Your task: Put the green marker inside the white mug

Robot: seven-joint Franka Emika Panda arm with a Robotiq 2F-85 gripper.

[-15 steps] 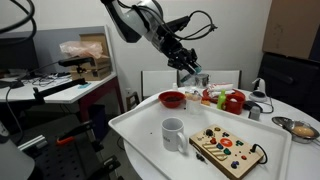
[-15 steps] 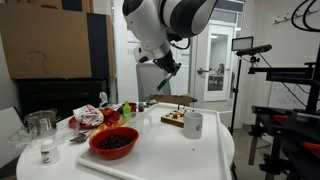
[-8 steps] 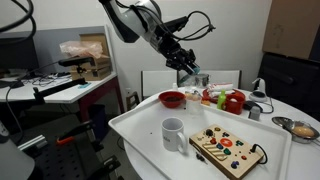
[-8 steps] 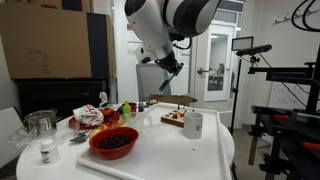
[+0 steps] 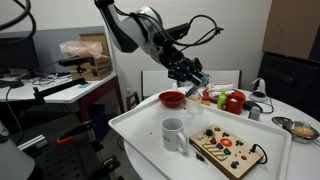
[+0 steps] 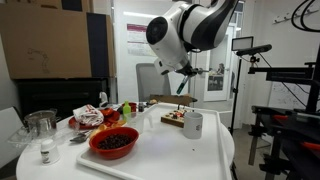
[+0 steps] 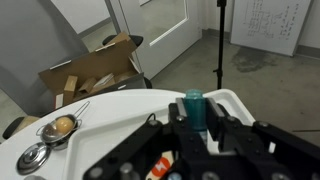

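My gripper moves next over the white mug's opening, which lies below it, nearer the tray's front, and lowers the green marker inside to release it.
My gripper hangs in the air above the far side of the white tray, shut on the green marker. In the wrist view the marker stands upright between the two black fingers, its teal end sticking out past them. The white mug stands upright on the tray, nearer the front and well below the gripper. The other exterior view shows the gripper with the marker above and a little left of the mug.
A red bowl sits at the tray's far edge, full of dark pieces. A wooden board with coloured pieces lies beside the mug. Toy fruit, a metal bowl and a glass jar stand around.
The arm has swung and the gripper has dropped a little with the marker, drawing closer to the spot above the mug. The mug and the other things have not moved.
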